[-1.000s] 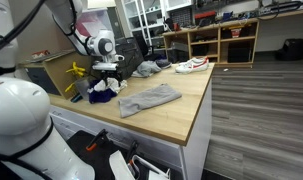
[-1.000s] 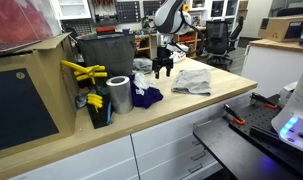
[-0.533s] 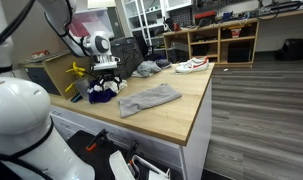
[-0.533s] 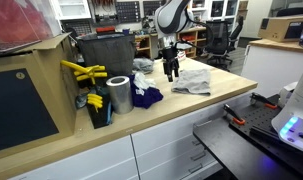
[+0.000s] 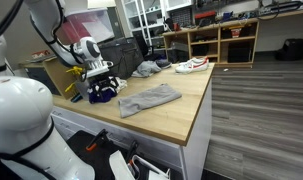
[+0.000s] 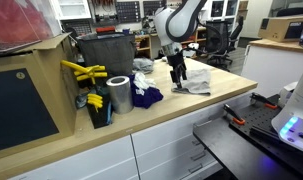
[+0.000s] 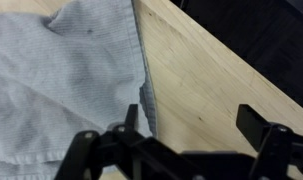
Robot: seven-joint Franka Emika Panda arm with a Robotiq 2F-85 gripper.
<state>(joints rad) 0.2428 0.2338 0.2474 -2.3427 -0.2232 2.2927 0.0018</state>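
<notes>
The grey cloth's edge [image 5: 121, 102] [image 7: 149, 102] lies below my gripper and to the left in the wrist view, so my gripper lowers that way to straddle it next.
My gripper [image 7: 191, 120] is open and empty, low over the wooden table [image 7: 216, 70]. In the wrist view one finger is at the edge of a flat grey cloth [image 7: 61, 70] and the other is over bare wood. The gripper [image 6: 177, 73] hangs at the near edge of the grey cloth [image 6: 197, 80] in an exterior view. From the opposite side, the gripper [image 5: 100, 73] shows above a crumpled dark blue cloth [image 5: 103, 93], with the grey cloth [image 5: 151, 98] lying on the table.
The blue cloth [image 6: 146, 97] lies beside a metal can [image 6: 118, 95]. A black bin [image 6: 104, 52] and a cardboard box with yellow tools [image 6: 83, 72] stand behind. A white and red shoe [image 5: 192, 65] and a grey bundle [image 5: 146, 69] lie at the table's far end.
The gripper has moved away from the black bin and down toward the edge of the grey cloth. It stays open; the cloths have not moved.
</notes>
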